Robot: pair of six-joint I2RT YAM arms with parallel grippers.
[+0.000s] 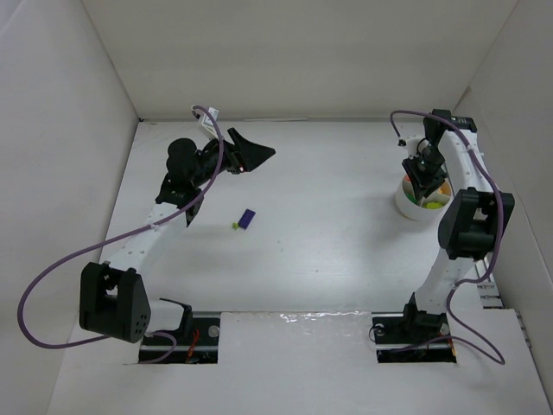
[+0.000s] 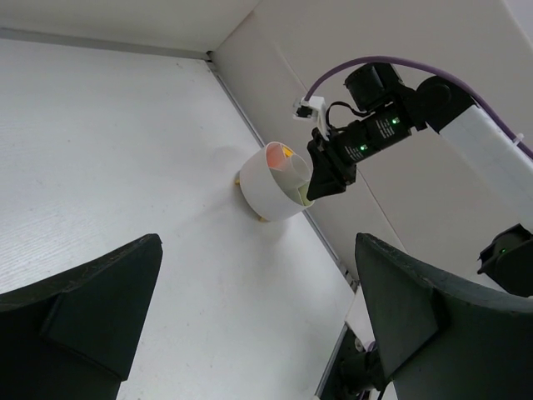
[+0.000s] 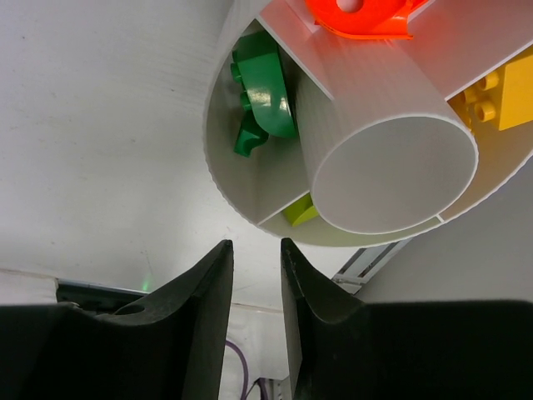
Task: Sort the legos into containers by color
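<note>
My left gripper is raised and points across the table. It should next tilt its fingers downward and come back and down onto the tiny lime green lego (image 1: 233,226).
A purple lego (image 1: 247,218) lies on the white table left of centre, with a tiny lime green lego (image 1: 233,226) beside it. The round white bowl (image 1: 406,204) stands at the right wall. My right gripper (image 1: 425,185) hovers over it, jaws slightly apart and empty. In the right wrist view the gripper (image 3: 256,243) is at the rim of the bowl (image 3: 223,137). Its wedges hold a dark green lego (image 3: 262,92), an orange lego (image 3: 362,17), a yellow lego (image 3: 508,92) and a lime lego (image 3: 300,211). My left gripper (image 1: 255,143) is wide open and empty, raised at the back left.
White walls enclose the table on the left, back and right. The bowl (image 2: 268,196) sits close against the right wall, with the right arm (image 2: 366,142) over it. The left gripper (image 2: 258,242) looks across the table to the bowl. Purple cables loop from both arms.
</note>
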